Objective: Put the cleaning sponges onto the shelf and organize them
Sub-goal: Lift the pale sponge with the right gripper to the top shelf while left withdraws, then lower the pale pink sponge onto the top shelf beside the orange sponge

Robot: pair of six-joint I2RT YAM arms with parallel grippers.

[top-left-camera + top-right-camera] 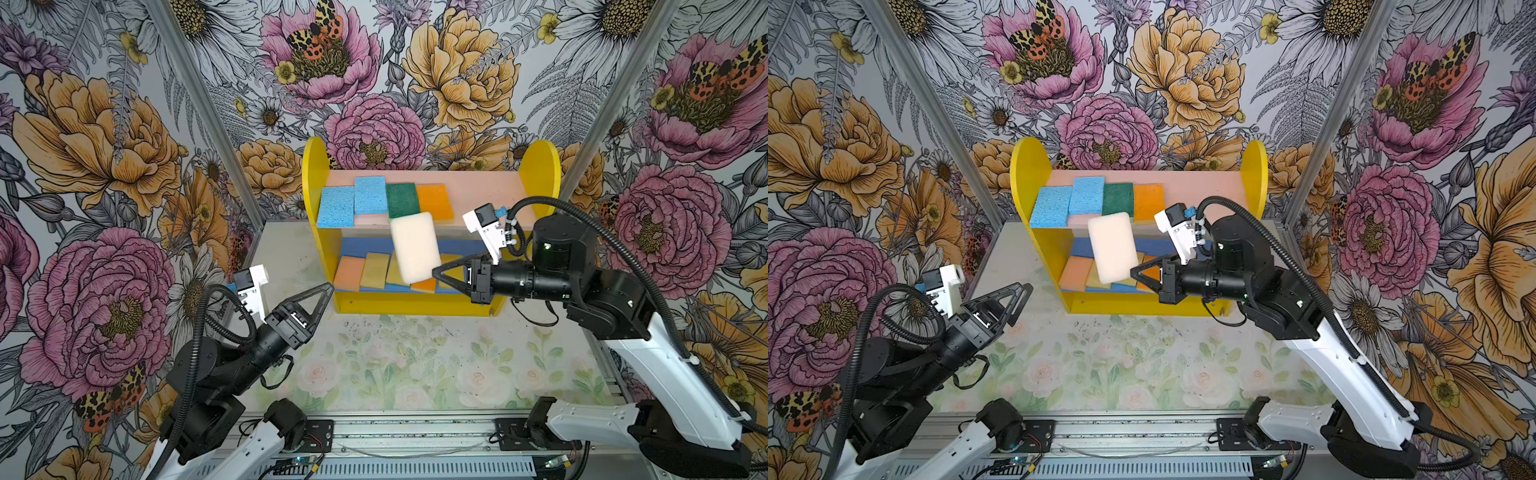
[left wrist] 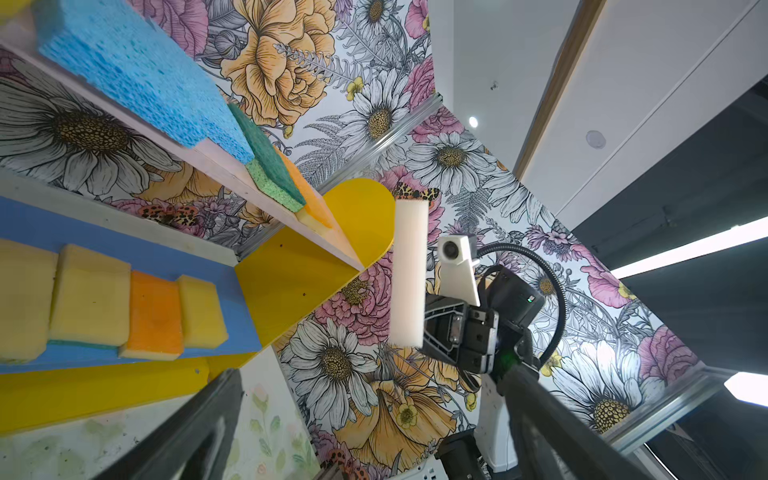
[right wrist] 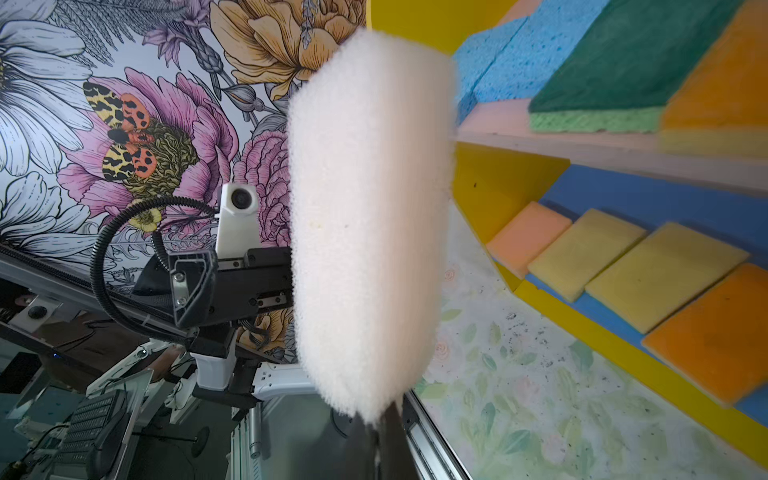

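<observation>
My right gripper should next move outward and release the cream-white sponge [image 1: 415, 245] beside the orange sponge, because bare pink board [image 1: 467, 195] lies there, outward of my gripper.
The shelf [image 1: 316, 174] [image 1: 1025, 166] stands at the back of the table. Its pink upper board carries two blue sponges [image 1: 336, 206], a dark green one [image 1: 402, 199] and an orange one [image 1: 434, 201]. On the blue lower board lie peach [image 1: 348, 272], yellow [image 1: 375, 270] and orange [image 1: 424, 284] sponges. My right gripper [image 1: 436, 272] [image 3: 380, 419] is shut on the lower end of a cream-white sponge [image 1: 415, 245] [image 1: 1113, 245] [image 2: 409, 270] [image 3: 370, 208], held upright in the air before the shelf. My left gripper [image 1: 326, 291] [image 2: 372, 374] is open and empty, just left of the shelf's front corner.
A floral mat [image 1: 415, 361] covers the table in front of the shelf. Flowered walls close in the left, back and right sides. A metal rail [image 1: 415, 432] with both arm bases runs along the front edge.
</observation>
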